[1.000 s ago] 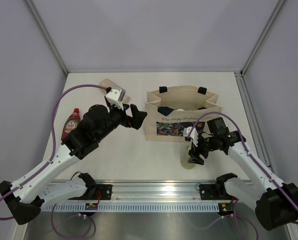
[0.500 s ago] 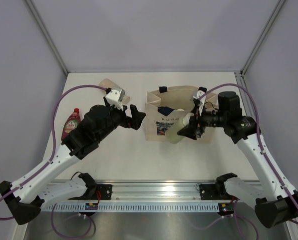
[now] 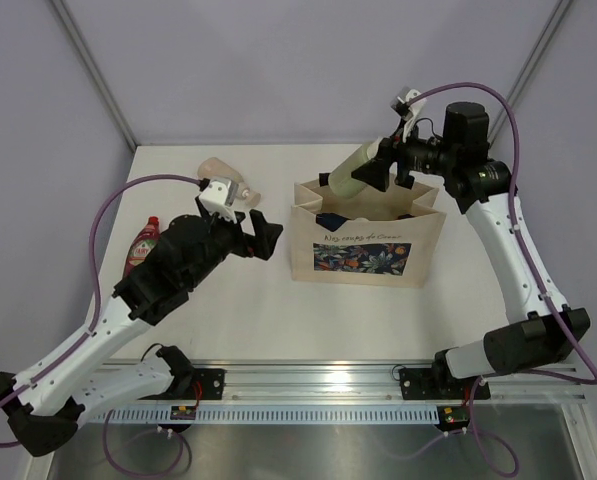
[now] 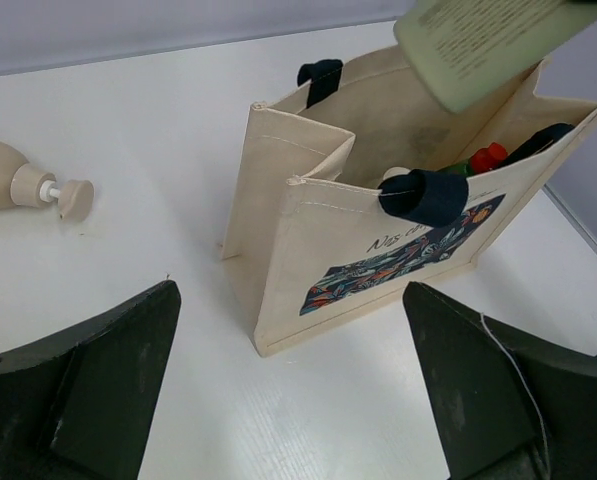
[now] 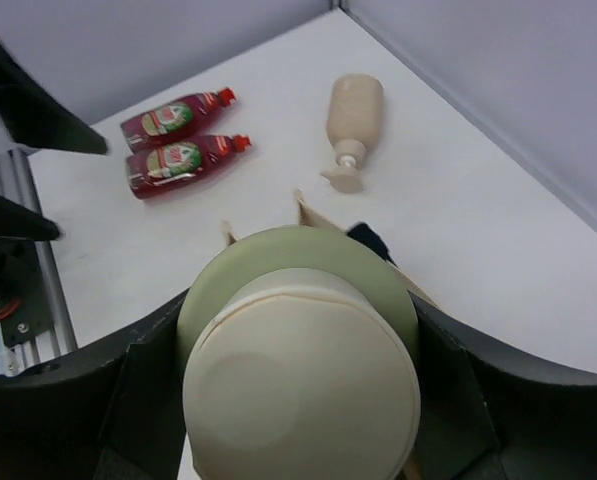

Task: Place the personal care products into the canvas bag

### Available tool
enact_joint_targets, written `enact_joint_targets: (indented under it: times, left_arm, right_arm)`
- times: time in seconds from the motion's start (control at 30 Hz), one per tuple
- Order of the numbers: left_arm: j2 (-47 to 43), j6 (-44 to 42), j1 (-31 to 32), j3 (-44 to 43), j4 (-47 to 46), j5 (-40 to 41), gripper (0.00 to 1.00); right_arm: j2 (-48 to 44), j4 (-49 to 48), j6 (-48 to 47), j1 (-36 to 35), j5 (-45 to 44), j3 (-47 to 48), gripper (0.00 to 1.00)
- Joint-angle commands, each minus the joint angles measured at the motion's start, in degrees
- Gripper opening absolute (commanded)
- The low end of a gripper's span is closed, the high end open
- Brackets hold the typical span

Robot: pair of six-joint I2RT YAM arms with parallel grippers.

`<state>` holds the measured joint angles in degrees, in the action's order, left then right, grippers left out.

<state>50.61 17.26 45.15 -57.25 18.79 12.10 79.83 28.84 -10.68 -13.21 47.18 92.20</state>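
My right gripper moves over the bag's opening (image 3: 368,197) next, which lies just below the pale green bottle. It lowers the bottle inside, then releases it.
The canvas bag (image 3: 308,262) stands open mid-table, floral panel facing the arms. My right gripper (image 3: 383,172) is shut on a pale cylinder bottle (image 3: 348,175) and holds it tilted in the air over the bag's back left rim. In the right wrist view the bottle's white cap (image 5: 300,400) fills the space between the fingers (image 5: 68,400). My left gripper (image 3: 263,232) is open and empty, left of the bag. The beige pump bottle (image 3: 223,172) lies at the back left. Two red squeeze bottles (image 5: 173,117) lie side by side on the left. A red cap (image 4: 488,157) shows inside the bag (image 4: 278,250).
The left arm covers part of the red bottles in the top view, where only one (image 3: 141,245) shows. Grey walls close the table at the back and sides. A metal rail (image 3: 308,385) runs along the near edge.
My right arm has lifted the pale cylinder bottle from the table in front of the bag up and back over the bag's opening. My left arm has shifted slightly.
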Motion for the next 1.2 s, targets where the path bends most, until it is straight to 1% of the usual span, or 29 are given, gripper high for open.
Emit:
enact_joint_targets:
  times: [0.0,0.1,0.2,0.23,0.33,0.4,0.47,0.5,0.57,0.6,0.63,0.7,0.77,0.83,0.87,0.9,0.93,0.97,1.0,1.03,1.07,1.1,1.13,1.17]
  left_arm:
    - [-2.36,1.02,-0.32,1.35,-2.0,2.67,0.99]
    - [-2.71,1.03,-0.58,2.06,-2.0,3.02,0.99]
    - [-1.92,0.94,-1.11,2.15,-2.09,2.67,0.99]
    - [-1.57,0.76,-1.2,1.97,-2.09,2.58,0.99]
    - [-0.08,1.11,-1.64,1.18,-2.18,2.58,0.99]
    - [0.8,2.51,-1.99,1.0,-2.35,2.67,0.99]
    - [0.81,3.83,-2.25,1.97,-3.58,2.49,0.99]
    - [0.72,5.06,-2.34,2.49,-4.1,2.32,0.99]
    - [0.54,6.29,-2.52,4.24,-5.6,2.23,0.99]
    - [0.28,7.52,-2.61,4.78,-6.12,2.32,0.99]
    - [0.19,7.96,-2.69,5.22,-6.83,2.32,0.99]
    - [-0.07,9.1,-3.04,6.19,-7.44,2.49,0.99]
    - [-0.16,9.81,-3.92,7.24,-8.32,2.67,0.99]
    - [-0.07,11.22,-4.89,7.68,-8.76,2.67,0.99]
    - [0.19,11.92,-6.37,7.77,-8.77,2.67,0.99]
    - [0.45,13.84,-7.17,8.03,-8.68,2.84,0.99]
    - [1.15,15.25,-8.13,8.12,-8.59,3.28,0.99]
    - [1.77,16.74,-10.49,8.12,-8.24,3.46,0.99]
    - [2.47,20.93,-11.82,7.95,-7.54,3.89,0.99]
    - [3.26,23.33,-13.31,7.86,-7.28,4.07,0.99]
    - [5.44,25.61,-16.29,7.69,-7.1,3.99,0.99]
    - [6.68,30.25,-17.62,6.9,-6.57,3.2,0.99]
    - [8.35,32.29,-18.94,6.2,-6.31,2.41,0.99]
    - [12.37,35.53,-21.48,5.32,-6.13,1.36,0.99]
  right_arm:
    - [0.67,-2.05,-2.06,1.26,-1.65,0.53,0.0]
    - [0.85,-0.81,-3.29,1.0,-1.65,-1.93,0.0]
    - [1.64,1.3,-7.77,-2.6,-4.63,-5.0,0.0]
    - [2.08,0.96,-8.13,-4.78,-6.29,-5.97,0.0]
    - [3.74,-2.63,-7.7,-7.87,-10.16,-9.4,0.0]
    - [4.71,-7.9,-3.22,-9.63,-14.12,-11.51,0.0]
    - [6.21,-12.29,3.18,-11.3,-18.24,-13.96,0.0]
    - [6.56,-16.58,5.9,-12.0,-20.61,-14.59,0.0]
    - [8.67,-20.03,14.33,-14.54,-31.05,-15.12,0.0]
    - [9.54,-20.49,17.07,-15.17,-34.57,-14.78,0.0]
    - [11.38,-21.01,20.49,-15.35,-36.0,-14.77,0.0]
    - [12.54,-24.6,22.1,-15.53,-34.27,-16.0,0.0]
    - [13.94,-27.59,21.67,-16.05,-32.24,-17.4,0.0]
    - [15.61,-28.22,21.4,-16.67,-31.1,-17.76,0.0]
    - [16.31,-30.14,21.14,-16.76,-30.75,-17.93,0.01]
    - [17.02,-30.42,20.61,-16.85,-30.31,-18.11,0.03]
    - [17.28,-30.51,18.69,-17.46,-30.48,-18.37,0.07]
    - [17.37,-30.86,17.28,-17.72,-30.57,-19.16,0.17]
    - [17.37,-30.6,15.7,-18.16,-30.65,-19.69,0.25]
    - [17.46,-30.25,12.64,-18.34,-29.09,-19.95,0.35]
    - [17.38,-29.12,11.13,-18.25,-27.68,-20.31,0.59]
    - [17.2,-26.49,5.9,-18.25,-24.1,-20.31,0.72]
    - [17.11,-24.55,2.8,-18.25,-22.06,-19.53,0.81]
    - [17.2,-19.31,-0.02,-18.25,-20.56,-18.73,0.93]
